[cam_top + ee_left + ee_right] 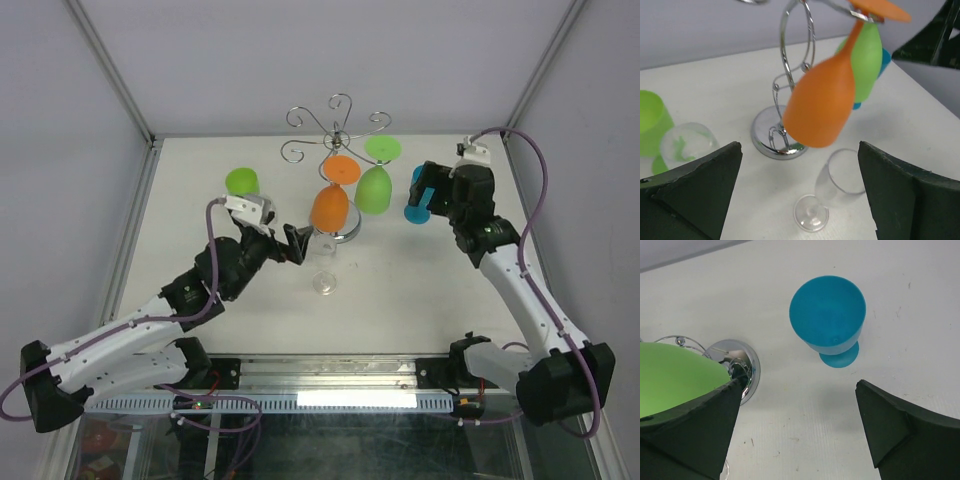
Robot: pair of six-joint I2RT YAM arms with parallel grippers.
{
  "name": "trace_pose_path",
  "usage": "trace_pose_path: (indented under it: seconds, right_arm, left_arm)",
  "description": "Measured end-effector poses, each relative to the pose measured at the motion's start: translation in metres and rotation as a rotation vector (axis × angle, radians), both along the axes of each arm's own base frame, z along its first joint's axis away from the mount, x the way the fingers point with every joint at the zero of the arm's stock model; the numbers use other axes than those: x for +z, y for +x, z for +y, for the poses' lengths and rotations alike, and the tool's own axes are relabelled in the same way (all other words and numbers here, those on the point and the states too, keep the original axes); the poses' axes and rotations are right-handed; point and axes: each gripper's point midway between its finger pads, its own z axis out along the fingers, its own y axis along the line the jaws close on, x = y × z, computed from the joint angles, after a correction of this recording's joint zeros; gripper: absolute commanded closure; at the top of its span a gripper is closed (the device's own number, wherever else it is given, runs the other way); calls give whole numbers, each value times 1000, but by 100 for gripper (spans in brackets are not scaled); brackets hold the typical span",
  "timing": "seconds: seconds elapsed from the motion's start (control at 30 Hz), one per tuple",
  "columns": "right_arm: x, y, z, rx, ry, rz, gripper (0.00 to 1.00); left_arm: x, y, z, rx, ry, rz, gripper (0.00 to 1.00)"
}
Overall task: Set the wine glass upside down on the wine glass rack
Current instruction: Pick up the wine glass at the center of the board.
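Observation:
Next, my right gripper lowers and eases outward, open fingers around the blue wine glass's bowl (416, 179) (828, 314), since the glass stands below and outward of the gripper.
The chrome wine glass rack (338, 128) stands at the back middle of the table on a round base (774, 141). Two wine glasses hang upside down from it, an orange one (330, 206) and a green one (374, 188). A clear wine glass (325, 270) stands upright in front of the base. My left gripper (298, 243) is open just left of it; in the left wrist view the clear glass (840, 184) sits low between the wide fingers, untouched. A blue wine glass (827, 315) stands upright right of the rack, below my open right gripper (432, 200), which holds nothing.
A green glass (242, 181) stands on the table left of the rack, with a clear rounded glass (687, 143) beside it. The hanging green bowl (675, 374) lies close to the right gripper's left finger. Grey walls close in the table's back and sides.

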Motion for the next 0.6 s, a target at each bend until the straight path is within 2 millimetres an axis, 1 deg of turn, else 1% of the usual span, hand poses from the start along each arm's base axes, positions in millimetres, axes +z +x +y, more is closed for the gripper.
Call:
trace_pose_path:
  seconds: [0.1,0.13,0.23,0.3,0.47,0.6]
  right_arm:
    - [-13,8,3,5,-17,58,0]
    - [-18,11,3,5,-24,78,0]
    - [-35,19,3,-1,-46,132,0]
    - [-50,24,3,-6,-64,171,0]
    - [-84,36,-1,-34,-108,256,0]
    - [-95,50,-3,-62,-132,279,0]
  left_arm:
    - [27,13,17,40,-32,-24,1]
    - [34,14,18,40,-43,-33,1]
    - [55,28,34,80,-59,-53,1]
    - [64,39,46,114,-58,-60,1]
    - [71,64,70,176,-30,-48,1]
    - [67,78,83,198,-8,-25,1]
